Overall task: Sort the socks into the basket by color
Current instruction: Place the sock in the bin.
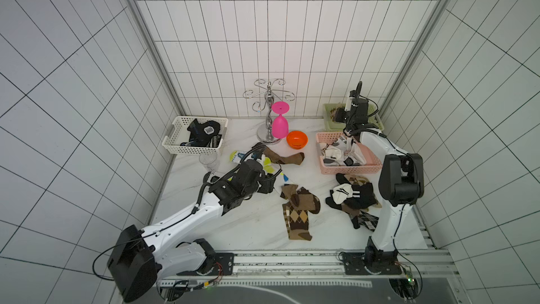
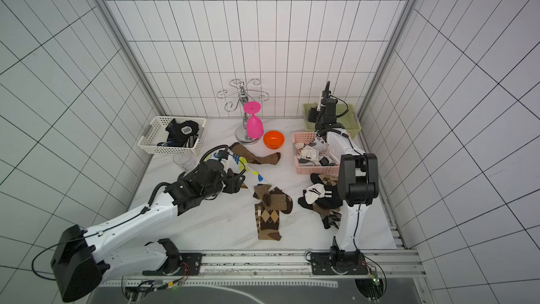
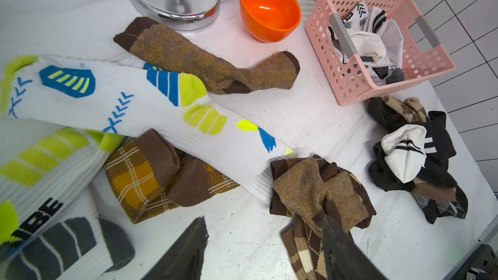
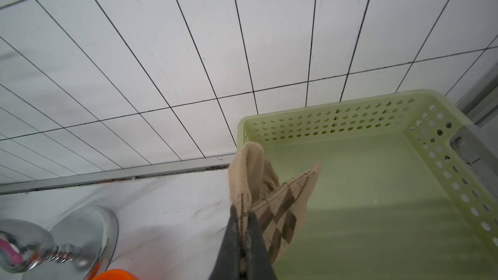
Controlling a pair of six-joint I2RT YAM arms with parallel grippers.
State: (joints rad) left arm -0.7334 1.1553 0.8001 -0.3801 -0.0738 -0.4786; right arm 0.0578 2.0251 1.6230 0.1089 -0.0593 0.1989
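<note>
The right gripper moves down into the green basket's end by the chrome rack [image 4: 314,223] next and lets go of the sock, since the basket's bare bottom lies below the tan argyle sock [image 4: 272,197].
My right gripper [image 4: 242,211] is shut on a tan argyle sock [image 4: 272,197] and holds it over the near corner of the green basket [image 4: 323,119], by the back wall in a top view [image 1: 377,122]. My left gripper [image 3: 265,220] hangs open over bare table, nothing between its fingers. Around it lie a white sock with yellow-blue prints [image 3: 134,98], a plain brown sock [image 3: 202,63], a brown plaid sock [image 3: 142,176] and a brown argyle heap [image 3: 318,189]. Black socks [image 1: 204,131] fill the white basket [image 1: 190,149]. White socks [image 1: 342,153] lie in the pink basket [image 1: 350,169].
A mixed heap of black, white and brown socks [image 1: 353,197] lies beside the right arm's base. A chrome rack with a pink glass [image 1: 280,125], an orange bowl [image 1: 297,139] and a clear glass [image 1: 209,160] stand near the back.
</note>
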